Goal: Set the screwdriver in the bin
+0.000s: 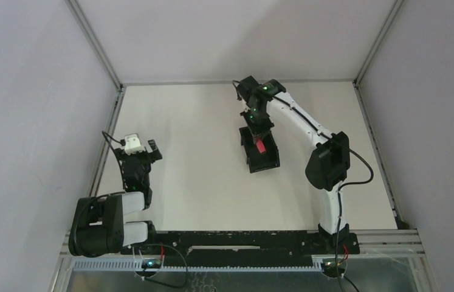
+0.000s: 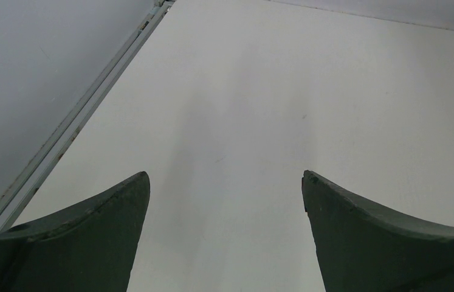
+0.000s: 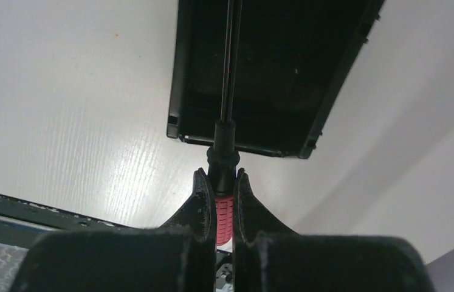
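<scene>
The bin's bottom lies below, and the screwdriver's stem is already over it. My right gripper will next lower the screwdriver (image 3: 223,213) down between the bin's sides and release it.
My right gripper (image 1: 259,132) is shut on the screwdriver (image 3: 223,213), gripping its red handle. The black collar and thin dark shaft stick out past the fingertips (image 3: 200,188) and reach over the inside of the black bin (image 3: 178,91). In the top view the red handle (image 1: 261,146) shows above the bin (image 1: 247,152), which stands right of the table's middle. Whether the tool touches the bin's floor I cannot tell. My left gripper (image 1: 140,148) is open over bare table at the left, with nothing between its fingers (image 2: 103,231).
A metal frame rail (image 2: 72,125) runs along the table's left edge, close to the left gripper. Grey walls enclose the table on three sides. The right arm (image 1: 327,159) arches over the table's right half.
</scene>
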{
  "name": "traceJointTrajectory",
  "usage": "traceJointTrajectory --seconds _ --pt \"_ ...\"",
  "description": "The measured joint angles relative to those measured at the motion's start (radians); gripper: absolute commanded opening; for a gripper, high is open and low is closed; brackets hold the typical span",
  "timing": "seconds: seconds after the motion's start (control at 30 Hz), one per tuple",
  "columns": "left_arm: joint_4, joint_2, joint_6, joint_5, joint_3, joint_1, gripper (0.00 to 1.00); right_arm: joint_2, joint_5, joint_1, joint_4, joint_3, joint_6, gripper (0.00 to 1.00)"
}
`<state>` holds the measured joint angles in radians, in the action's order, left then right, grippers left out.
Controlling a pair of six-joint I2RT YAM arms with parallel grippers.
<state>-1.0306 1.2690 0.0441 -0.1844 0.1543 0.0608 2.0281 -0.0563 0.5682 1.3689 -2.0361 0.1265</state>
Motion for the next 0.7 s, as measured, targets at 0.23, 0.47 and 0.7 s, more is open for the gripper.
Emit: traceJointTrajectory --seconds 0.23,0.47,0.7 --pt "0.0 0.0 0.0 0.0 0.0 0.0 1.0 0.001 -0.044 0.033 -0.184 0.19 -0.104 0.0" --pt "0.0 0.0 0.0 0.0 0.0 0.0 1.0 0.048 -0.112 0.036 -0.35 0.319 -0.167 0.04" --pt "0.0 0.0 0.0 0.0 0.0 0.0 1.0 0.088 -0.146 0.037 -0.451 0.345 -0.184 0.29"
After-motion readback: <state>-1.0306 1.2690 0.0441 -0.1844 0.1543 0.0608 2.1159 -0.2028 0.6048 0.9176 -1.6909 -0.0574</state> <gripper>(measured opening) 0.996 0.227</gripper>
